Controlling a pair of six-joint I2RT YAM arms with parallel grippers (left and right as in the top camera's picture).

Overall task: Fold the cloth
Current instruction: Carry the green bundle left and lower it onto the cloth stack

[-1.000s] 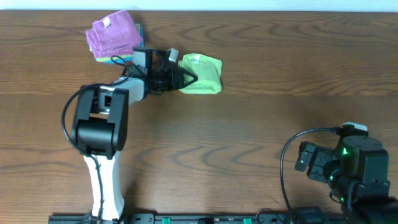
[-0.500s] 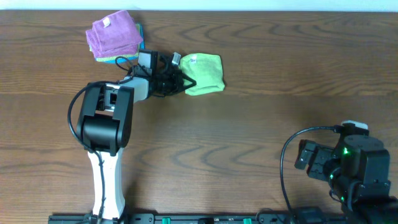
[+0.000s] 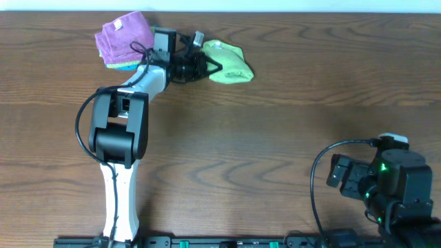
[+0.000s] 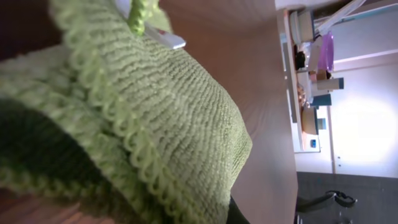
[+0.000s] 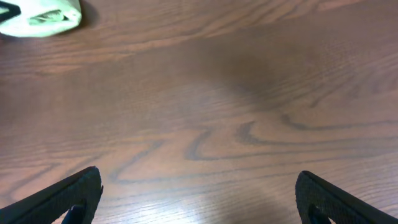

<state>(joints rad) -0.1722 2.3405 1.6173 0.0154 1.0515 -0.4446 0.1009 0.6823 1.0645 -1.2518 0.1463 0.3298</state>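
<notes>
The left gripper carries the green cloth left in the overhead view next and releases it on top of the purple cloth (image 3: 128,38), since folded cloths lie stacked there.
A folded light-green cloth (image 3: 231,62) lies bunched at the far middle-left of the table. My left gripper (image 3: 207,66) is at its left edge and shut on it. In the left wrist view the green cloth (image 4: 161,118) fills the left half, close up, with a white label (image 4: 163,38) showing. My right gripper (image 5: 198,193) is open and empty over bare wood at the near right; the green cloth (image 5: 43,17) shows far off in that view. In the overhead view the right gripper (image 3: 337,176) sits by its base.
A stack of folded cloths, purple (image 3: 127,36) on top with a blue one under it, sits at the far left, just left of my left arm (image 3: 120,131). The table's far edge runs close behind both.
My left gripper has moved toward the far edge with the green cloth, which has shifted up and bunched into a narrower shape. The right arm has not moved.
</notes>
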